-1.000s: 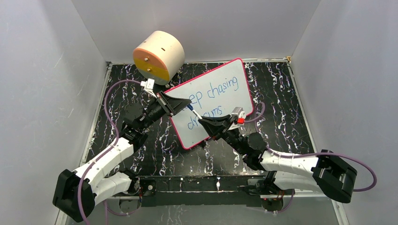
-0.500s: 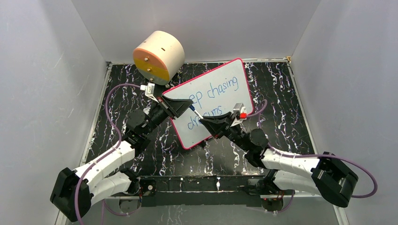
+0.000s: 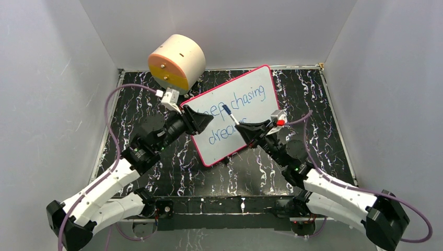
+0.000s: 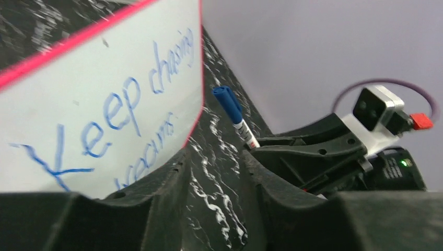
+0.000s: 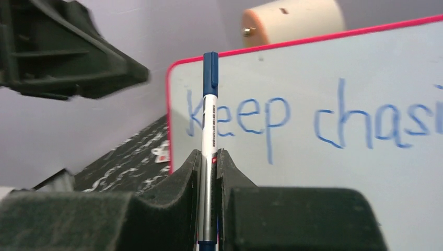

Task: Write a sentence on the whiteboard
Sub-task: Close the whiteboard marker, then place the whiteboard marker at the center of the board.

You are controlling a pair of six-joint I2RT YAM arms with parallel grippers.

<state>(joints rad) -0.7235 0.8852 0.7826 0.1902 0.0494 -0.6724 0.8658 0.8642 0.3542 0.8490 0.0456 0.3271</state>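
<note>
Next, my right gripper shifts to the right in the top view and down onto bare tabletop beside the whiteboard and releases the marker, because the sentence stands written.
The whiteboard, white with a pink-red border, lies askew on the black marbled table. The sentence on it reads "Keep chasing" in blue, with "dreams" on a second line partly hidden by my right arm. My right gripper is shut on a blue-and-white marker, which is held off the board with its blue end pointing up and left. In the right wrist view the marker stands clamped between the fingers. My left gripper hovers at the board's left edge, open, with only table showing between its fingers.
A cream cylinder with an orange and yellow face stands at the back left, just behind the board's corner. Grey walls close in the table on three sides. The two grippers face each other over the board.
My left gripper has opened and let go of the marker's blue capped end. The right arm has taken the marker away from the left gripper and drawn back to the right.
</note>
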